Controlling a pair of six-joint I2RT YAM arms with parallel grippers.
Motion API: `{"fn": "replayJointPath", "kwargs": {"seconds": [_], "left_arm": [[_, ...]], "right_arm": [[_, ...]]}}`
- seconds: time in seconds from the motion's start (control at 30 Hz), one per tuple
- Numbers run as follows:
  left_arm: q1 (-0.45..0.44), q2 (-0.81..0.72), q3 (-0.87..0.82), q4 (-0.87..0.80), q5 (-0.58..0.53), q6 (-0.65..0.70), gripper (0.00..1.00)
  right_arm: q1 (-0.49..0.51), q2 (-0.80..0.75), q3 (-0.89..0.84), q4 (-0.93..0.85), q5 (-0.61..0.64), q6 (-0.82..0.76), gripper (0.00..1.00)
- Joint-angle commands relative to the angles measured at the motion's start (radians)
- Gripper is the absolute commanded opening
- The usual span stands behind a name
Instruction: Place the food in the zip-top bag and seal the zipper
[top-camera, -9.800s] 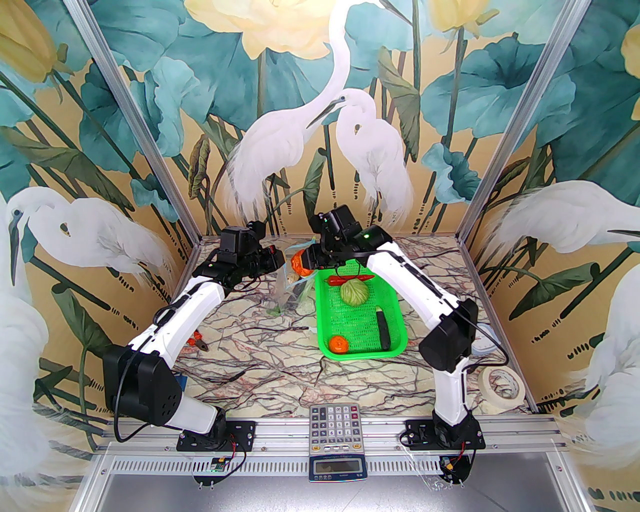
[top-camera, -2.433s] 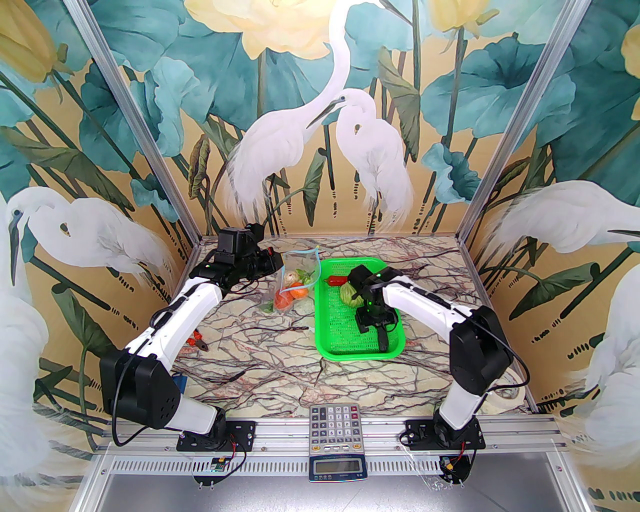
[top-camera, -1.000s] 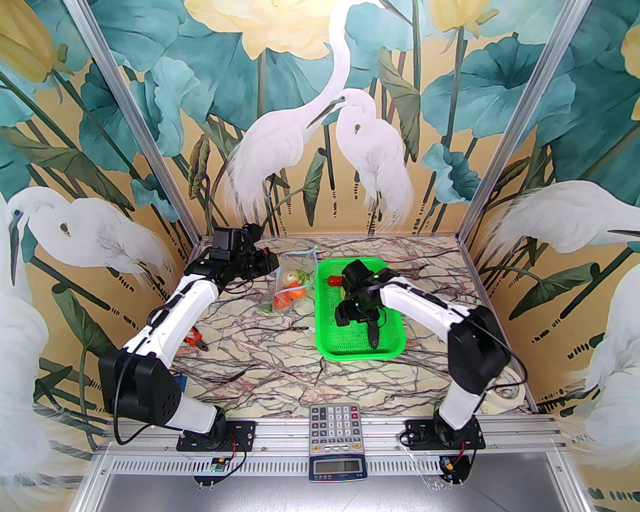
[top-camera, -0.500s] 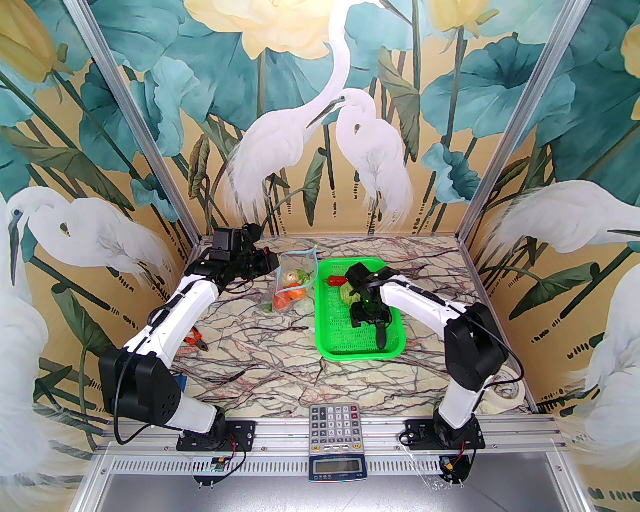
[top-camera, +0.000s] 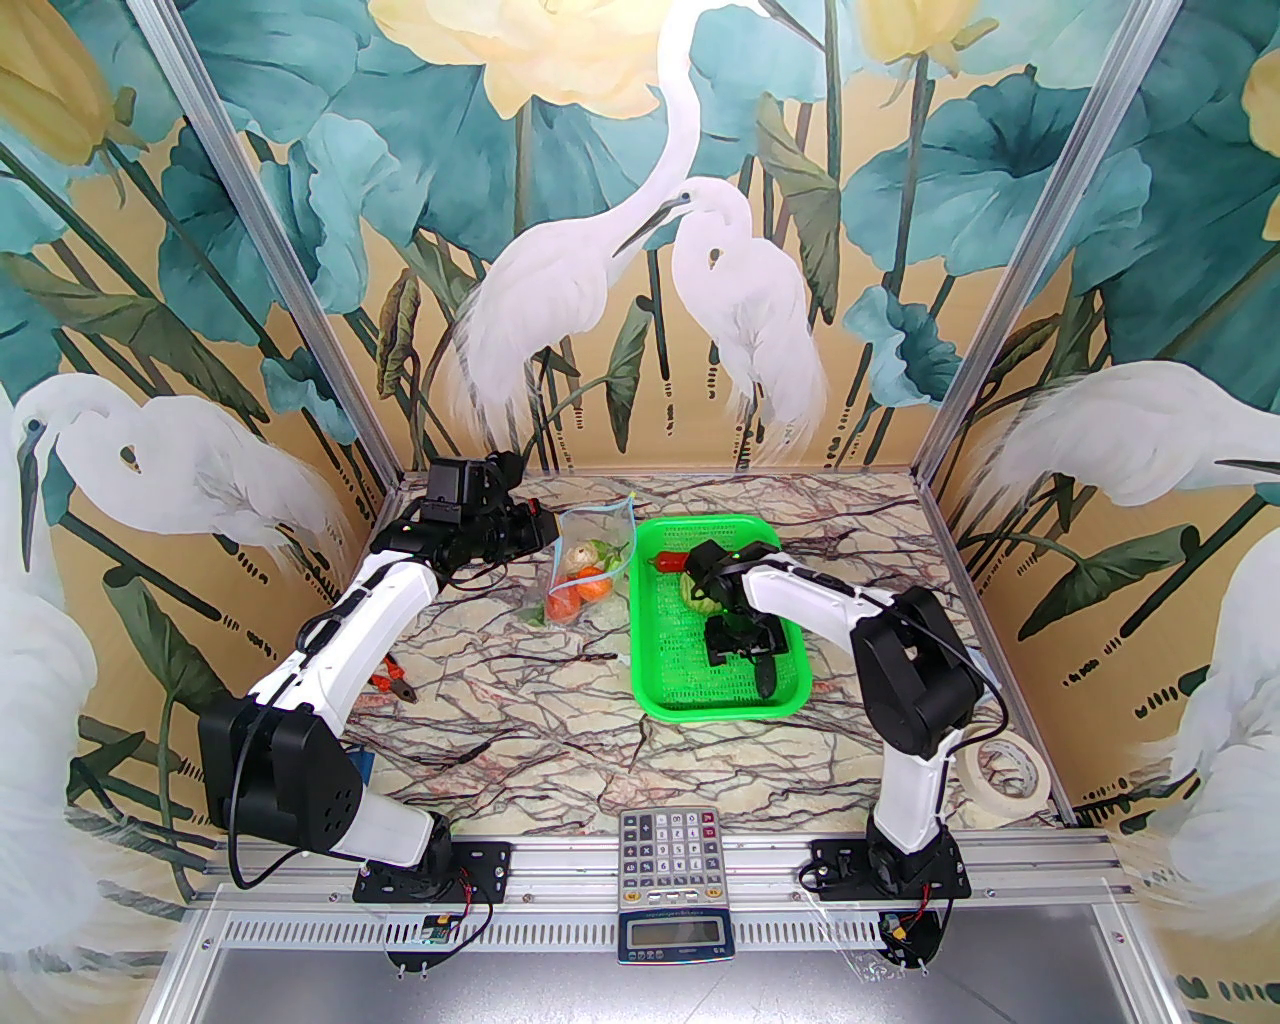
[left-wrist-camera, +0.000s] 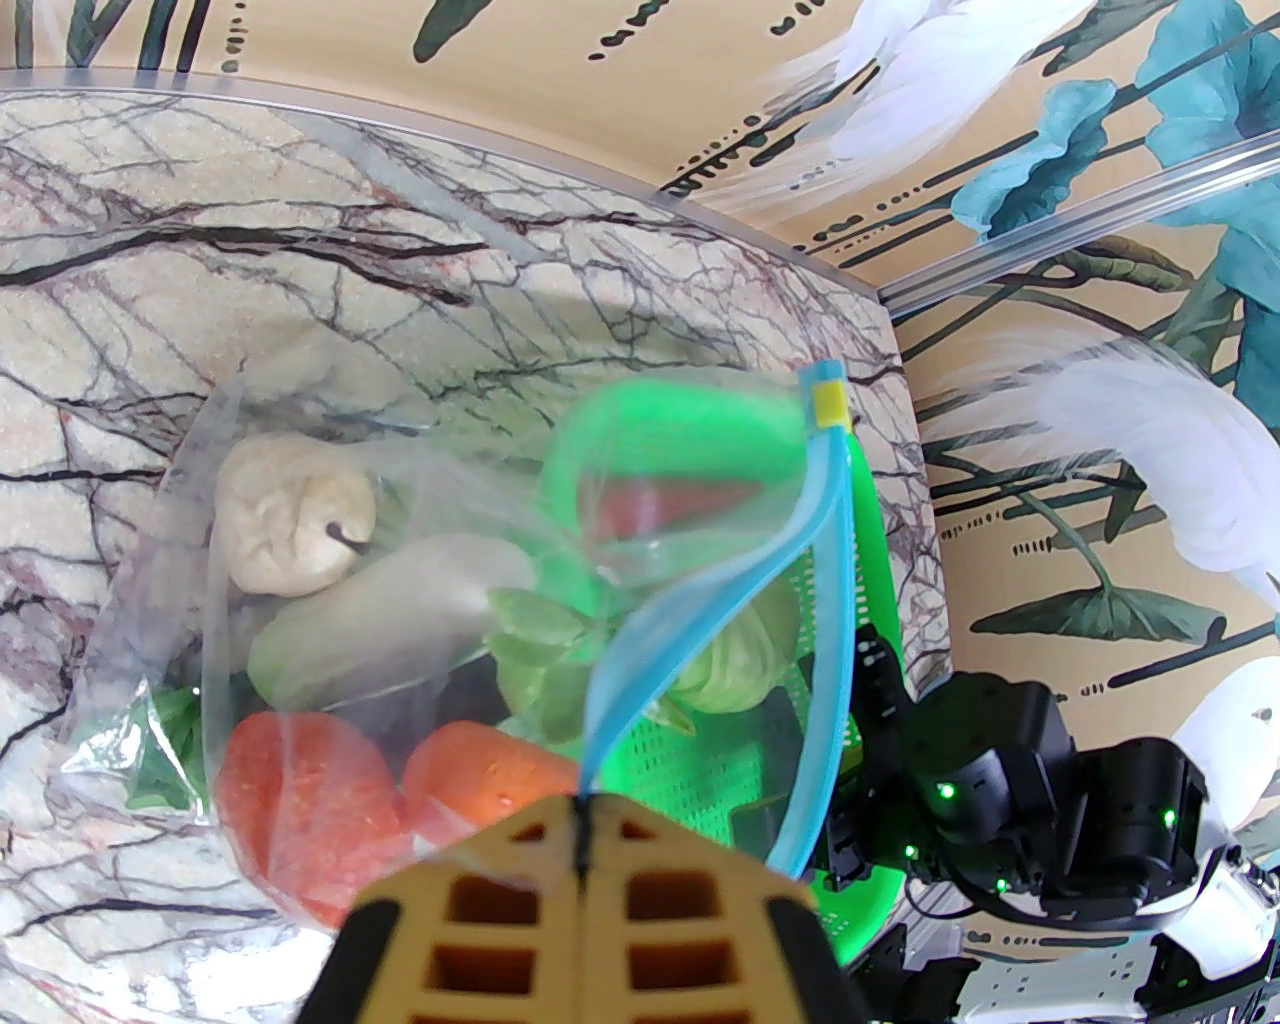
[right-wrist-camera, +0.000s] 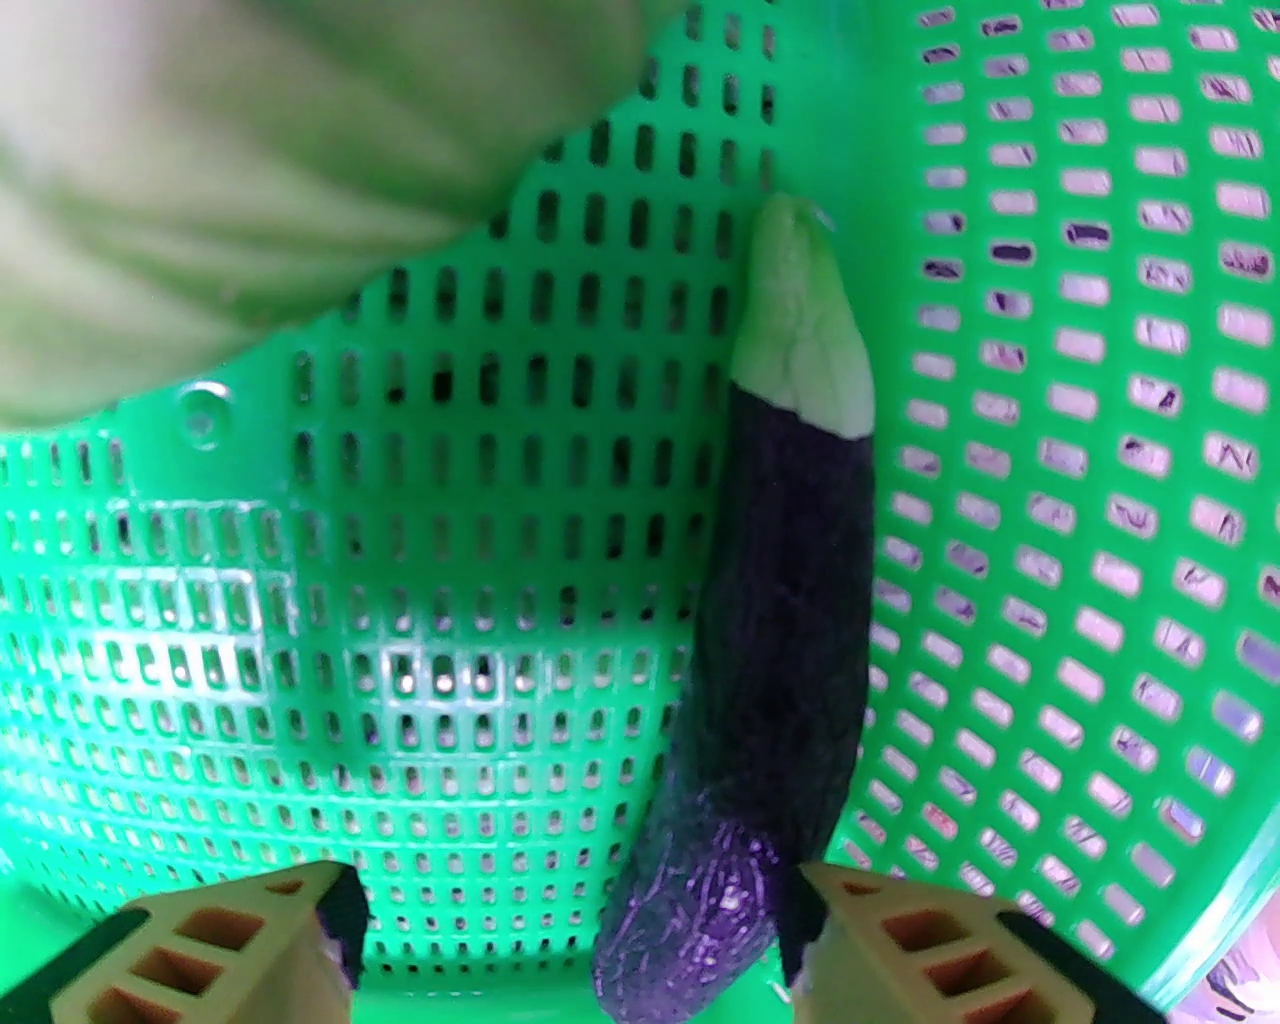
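Note:
Next, my right gripper sinks lower in the basket, edging toward the basket's middle. It then closes across the eggplant near its blunt end, which lies between my fingers.
The clear zip-top bag lies at the table's back left. Its light-blue zipper gapes open. My left gripper is shut on the zipper's near end. Inside the bag are a pale bulb, a napa cabbage and two tomatoes. In the green basket lie a red chili, a green cabbage and a dark purple eggplant. My right gripper hangs open, low in the basket. The eggplant's blunt end sits between its fingers, close to the right one.
Orange-handled pliers lie near the left arm. A calculator sits at the front edge. A roll of tape rests by the right arm's base. Marble tabletop lies bare between bag and calculator.
My right gripper has shifted right across the basket and dropped over the eggplant, and the eggplant has swung straighter. The left gripper and bag have barely moved.

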Motion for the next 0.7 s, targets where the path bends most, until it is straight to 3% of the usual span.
{"fn": "replayJointPath", "kwargs": {"seconds": [0.0, 0.17, 0.47, 0.67], "left_arm": [[0.007, -0.013, 0.033, -0.039, -0.011, 0.03, 0.0], [0.008, 0.007, 0.058, -0.057, -0.007, 0.048, 0.0], [0.02, 0.034, 0.093, -0.078, 0.015, 0.072, 0.0], [0.025, 0.044, 0.092, -0.072, 0.03, 0.072, 0.0]], "right_arm": [[-0.005, 0.056, -0.001, 0.008, 0.02, 0.03, 0.75], [-0.005, 0.098, 0.008, -0.001, 0.037, 0.032, 0.75], [-0.005, 0.069, -0.011, 0.125, -0.208, 0.039, 0.7], [-0.005, 0.051, 0.022, 0.086, -0.154, 0.037, 0.7]]}}
